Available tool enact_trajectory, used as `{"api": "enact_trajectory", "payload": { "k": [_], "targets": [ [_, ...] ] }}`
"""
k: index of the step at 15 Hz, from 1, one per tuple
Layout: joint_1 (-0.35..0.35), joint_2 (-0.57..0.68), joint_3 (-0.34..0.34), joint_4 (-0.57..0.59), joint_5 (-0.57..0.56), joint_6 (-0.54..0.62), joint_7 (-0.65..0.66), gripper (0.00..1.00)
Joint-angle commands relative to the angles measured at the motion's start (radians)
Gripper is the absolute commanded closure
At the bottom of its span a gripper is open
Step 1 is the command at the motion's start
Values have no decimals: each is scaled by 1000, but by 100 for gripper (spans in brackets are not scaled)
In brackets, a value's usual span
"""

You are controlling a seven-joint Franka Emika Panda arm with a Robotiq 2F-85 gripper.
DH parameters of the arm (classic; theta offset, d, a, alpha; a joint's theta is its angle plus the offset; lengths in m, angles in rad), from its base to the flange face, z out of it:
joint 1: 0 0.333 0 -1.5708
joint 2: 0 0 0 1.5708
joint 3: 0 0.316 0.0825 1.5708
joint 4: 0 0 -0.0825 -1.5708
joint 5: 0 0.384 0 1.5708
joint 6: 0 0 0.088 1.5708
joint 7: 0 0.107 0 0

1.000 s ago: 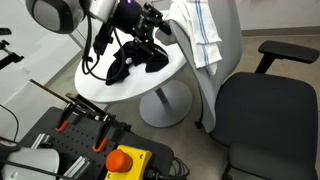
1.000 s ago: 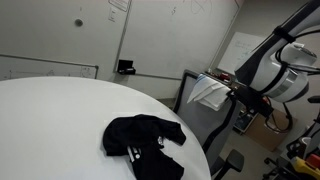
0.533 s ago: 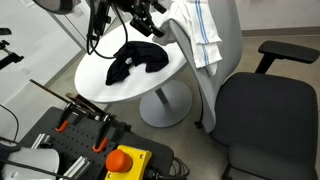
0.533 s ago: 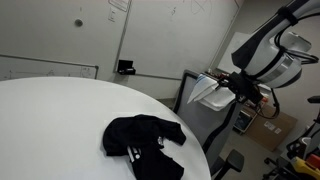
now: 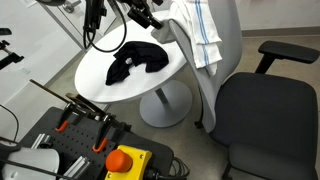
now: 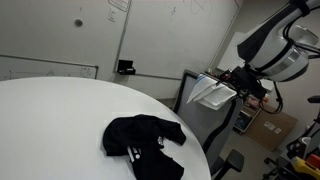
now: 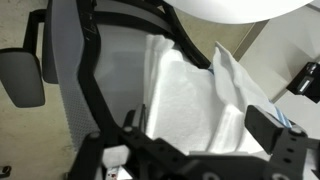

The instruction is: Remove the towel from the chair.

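My gripper will go a bit farther toward the backrest of the chair and then close on the towel's top corner [image 5: 177, 16] [image 7: 204, 132].
A white towel with blue stripes [image 5: 203, 30] hangs over the backrest of the black office chair [image 5: 262, 110]. It also shows in an exterior view [image 6: 211, 93] and fills the wrist view [image 7: 190, 95]. My gripper [image 5: 152, 14] is up beside the chair's back, close to the towel, and also shows in an exterior view [image 6: 236, 80]. In the wrist view the jaws [image 7: 200, 130] are open with the towel lying between and beyond the fingers. They hold nothing.
A round white table [image 5: 100, 85] stands next to the chair with a black garment [image 5: 137, 60] on it, also seen in an exterior view [image 6: 143, 137]. The chair's armrest [image 7: 22, 78] and grey mesh back [image 7: 100, 60] are near the gripper. A box with an orange button [image 5: 122, 160] sits at the front.
The gripper has risen near the chair's back and moved toward the towel on it. The towel and garment have not moved.
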Motion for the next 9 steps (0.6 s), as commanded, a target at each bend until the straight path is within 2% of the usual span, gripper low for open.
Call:
{"api": "enact_trajectory", "payload": {
  "k": [1, 2, 3, 6, 9],
  "targets": [
    [-8, -25, -26, -26, -26, -6, -42, 3],
    [-11, -21, -33, -30, -27, -8, -49, 5],
    [-15, -19, -38, -33, -29, -7, -54, 23],
    [-26, -18, -48, -39, -31, -3, -64, 42],
    [-32, -21, -47, -44, -30, -1, -65, 67]
  ]
}}
